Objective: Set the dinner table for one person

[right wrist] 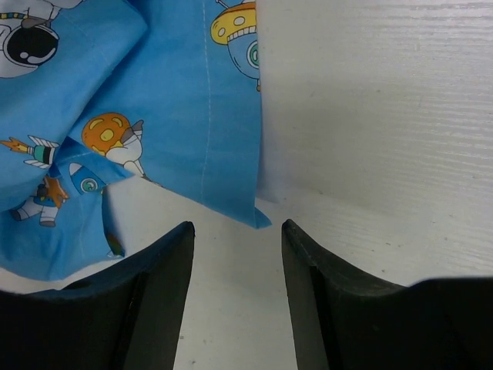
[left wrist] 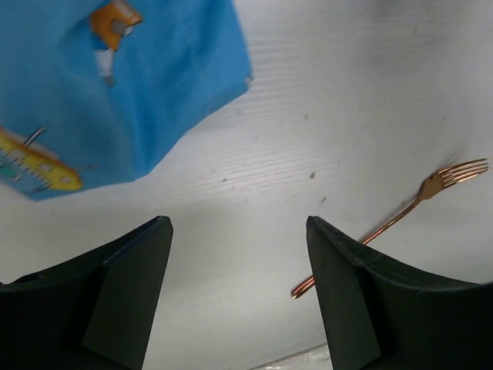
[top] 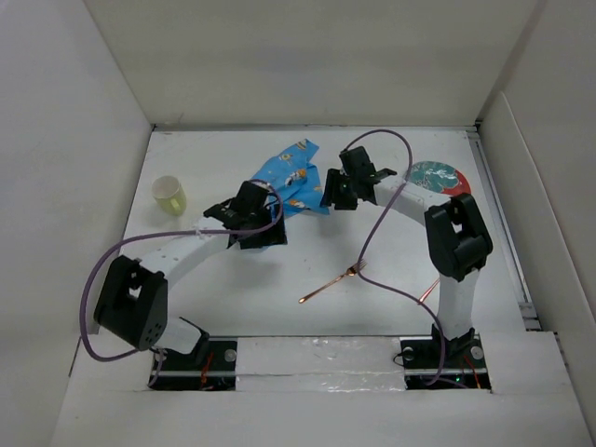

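Note:
The mat's corner toward the fork sticks out onto bare table, below and outward of my left gripper. I need to lower my left gripper outward and close it on that corner.
The white dinner table (top: 279,307) carries a crumpled blue cartoon-printed cloth mat (top: 293,177) at the back middle. A copper fork (top: 333,283) lies near the centre. My left gripper (top: 264,233) is open and empty just in front of the mat's left part. In the left wrist view the gripper (left wrist: 239,223) hangs over bare table, with the mat (left wrist: 115,85) ahead to the left and the fork (left wrist: 400,216) to the right. My right gripper (top: 331,197) is open and empty. In the right wrist view it (right wrist: 237,225) sits just short of the mat's corner (right wrist: 254,216).
A yellow cup (top: 169,194) stands at the left. A patterned plate (top: 438,175) lies at the back right, behind the right arm. A thin copper utensil (top: 430,290) shows partly beside the right arm's base. White walls enclose the table on three sides.

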Robot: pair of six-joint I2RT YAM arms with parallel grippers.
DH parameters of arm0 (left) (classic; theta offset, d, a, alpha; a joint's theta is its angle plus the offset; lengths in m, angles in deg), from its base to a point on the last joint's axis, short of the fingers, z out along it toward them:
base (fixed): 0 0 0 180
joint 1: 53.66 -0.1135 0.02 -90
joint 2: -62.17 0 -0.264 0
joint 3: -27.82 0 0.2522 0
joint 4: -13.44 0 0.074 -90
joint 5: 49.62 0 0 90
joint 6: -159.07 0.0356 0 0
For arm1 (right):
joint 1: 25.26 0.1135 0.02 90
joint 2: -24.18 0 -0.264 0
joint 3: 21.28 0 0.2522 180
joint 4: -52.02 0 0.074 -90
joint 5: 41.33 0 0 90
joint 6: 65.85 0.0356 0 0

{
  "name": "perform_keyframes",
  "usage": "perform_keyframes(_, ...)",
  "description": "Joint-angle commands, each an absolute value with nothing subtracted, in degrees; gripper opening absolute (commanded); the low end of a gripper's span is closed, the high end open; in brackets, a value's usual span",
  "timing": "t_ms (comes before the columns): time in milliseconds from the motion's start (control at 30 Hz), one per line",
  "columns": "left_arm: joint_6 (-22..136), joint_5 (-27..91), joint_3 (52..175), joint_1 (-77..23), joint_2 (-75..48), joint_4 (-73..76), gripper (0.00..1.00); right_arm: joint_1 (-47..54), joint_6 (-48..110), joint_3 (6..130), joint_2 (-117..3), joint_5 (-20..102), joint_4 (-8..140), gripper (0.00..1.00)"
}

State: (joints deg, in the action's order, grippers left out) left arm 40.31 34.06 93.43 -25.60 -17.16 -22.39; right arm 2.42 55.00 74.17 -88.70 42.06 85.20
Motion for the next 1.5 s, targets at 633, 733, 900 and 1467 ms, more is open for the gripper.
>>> perform_keyframes(633, 46.21, 50.76, 103.37, -19.29, -38.82, -12.98, 0.35, 0.05, 59.04, 74.48, -93.68, 31.02, 80.11, 0.43)
perform_keyframes(733, 47.09, 51.89, 104.5, -19.29, -38.21, -14.12, 0.0, 0.05, 59.13, 75.36, -93.77, 29.52, 80.28, 0.22)
perform_keyframes(900, 49.9, 52.35, 109.33, -20.52, -31.1, -18.86, 0.0, 0.05, 56.41, 79.21, -90.18, 30.12, 82.74, 0.0)
perform_keyframes(1467, 42.7, 15.42, 123.85, -54.27, -10.96, -15.54, 0.0, -4.86, 55.26, 74.75, -56.69, 32.42, 86.79, 0.0)
